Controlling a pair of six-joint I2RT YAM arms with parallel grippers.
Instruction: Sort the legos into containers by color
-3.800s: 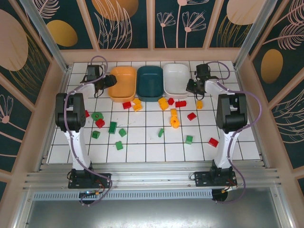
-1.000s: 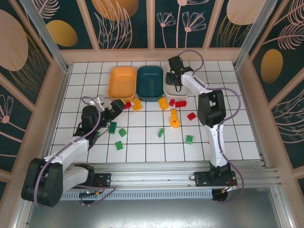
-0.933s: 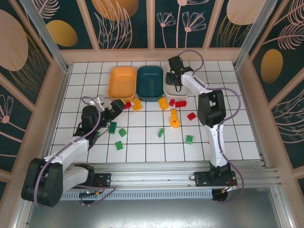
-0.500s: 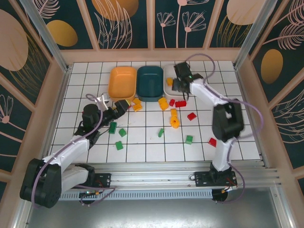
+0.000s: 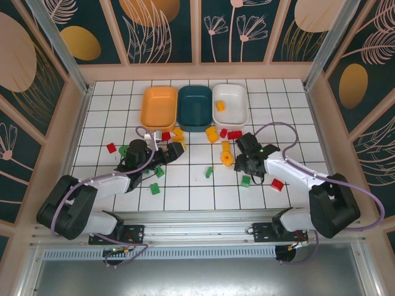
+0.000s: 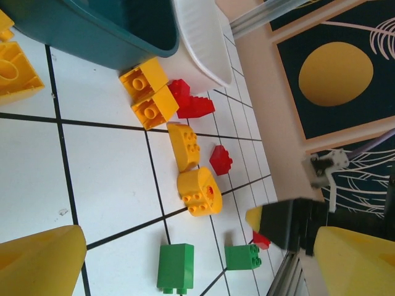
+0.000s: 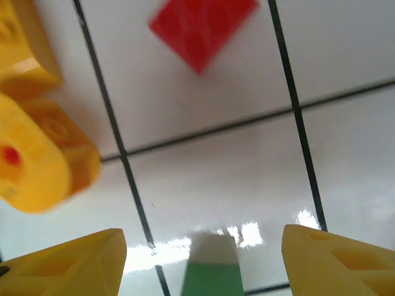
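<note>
The green brick (image 7: 213, 274) shows only one end between my fingers, so my right gripper moves back and comes down over it next.
Three containers stand in a row at the back: orange tray (image 5: 159, 108), teal tray (image 5: 195, 108) and white tray (image 5: 230, 92), which has a yellow brick (image 5: 220, 105) in it. Red, green and yellow legos lie scattered on the tiled table. My left gripper (image 5: 174, 152) (image 6: 197, 271) is open and raised over the table, pointing right, and its view shows a green brick (image 6: 174, 267) ahead between the fingers. My right gripper (image 5: 245, 169) (image 7: 203, 265) is open just over another green brick (image 5: 245, 180) (image 7: 212, 280), beside a round yellow piece (image 5: 227, 158) (image 7: 37, 160).
Yellow bricks (image 5: 213, 134) and red bricks (image 5: 234, 134) cluster in front of the trays. A red brick (image 5: 277, 184) lies right of my right gripper. Green bricks (image 5: 155, 189) and a red one (image 5: 111, 147) lie around my left arm. Frame rails border the table.
My right arm swung from over the white tray down to the table's middle, jaws widening; a yellow brick stays in that tray. My left gripper slid further right, staying open.
</note>
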